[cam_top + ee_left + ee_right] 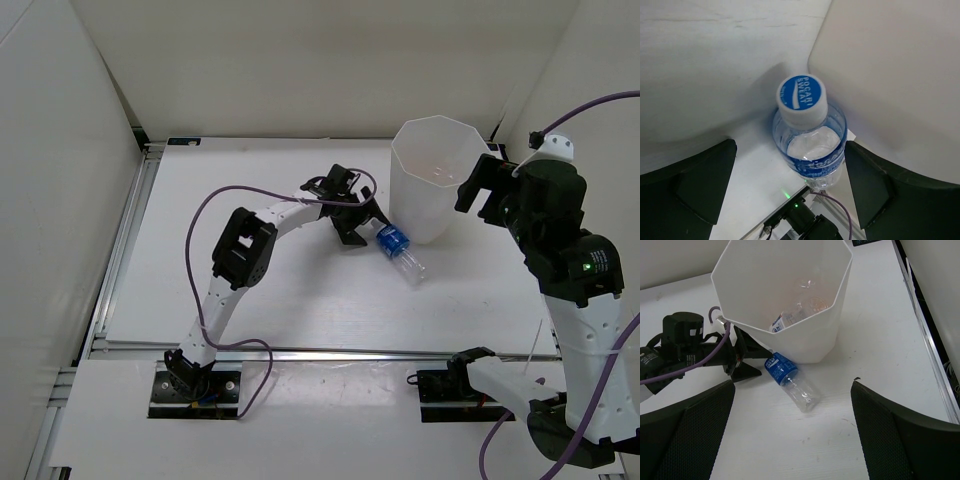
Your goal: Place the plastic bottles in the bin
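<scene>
The left gripper's fingers are already on either side of the bottle, so next it should slide a little along the bottle, past its cap toward the blue label, and close around the bottle's shoulder (382, 229) (813, 137).
A clear bottle with a blue label (398, 249) lies on the table against the foot of the tall white bin (405, 190), its cap pointing at my left gripper (362, 228). In the left wrist view its cap (802, 99) faces me. My left gripper (790, 146) is open, a jaw on each side of the bottle, not gripping it. My right gripper (480, 200) is open and empty, raised beside the bin's right rim. In the right wrist view the bin (826, 335) holds a bottle with a white label (783, 319), a clear one (803, 304) and an orange shape (818, 302).
White walls close in the table on the left, back and right. A metal rail (300, 350) runs along the table's near edge. The left arm's purple cable (250, 195) loops over the table. The bin's wall (890, 75) stands right beside the left gripper.
</scene>
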Controlling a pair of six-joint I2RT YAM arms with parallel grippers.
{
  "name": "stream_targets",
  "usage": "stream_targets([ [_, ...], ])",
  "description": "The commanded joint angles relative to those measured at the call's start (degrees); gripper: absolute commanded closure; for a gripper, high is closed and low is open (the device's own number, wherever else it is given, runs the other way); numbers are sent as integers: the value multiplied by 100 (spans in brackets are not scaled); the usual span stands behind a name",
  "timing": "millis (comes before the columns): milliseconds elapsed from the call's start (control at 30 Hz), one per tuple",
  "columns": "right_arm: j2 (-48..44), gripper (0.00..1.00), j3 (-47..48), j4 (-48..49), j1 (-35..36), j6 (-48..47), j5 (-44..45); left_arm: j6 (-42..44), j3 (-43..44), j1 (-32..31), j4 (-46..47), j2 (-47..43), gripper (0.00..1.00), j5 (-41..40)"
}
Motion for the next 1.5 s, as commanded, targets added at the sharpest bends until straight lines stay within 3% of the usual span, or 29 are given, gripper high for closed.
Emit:
stream_targets([
  [0, -83, 0, -12, 128, -23, -151, 152, 66, 310, -67, 101, 17, 0, 86],
  [967, -136, 0, -240, 22, -23, -151, 205, -497, 258, -120, 268, 527, 0, 420],
  [1367, -136, 0, -240, -30, -23, -151, 258, -497, -137, -172, 268, 527, 20, 525],
  [1467, -189, 0, -240, -92, -23, -151, 258, -497, -199, -172, 268, 527, 34, 578],
])
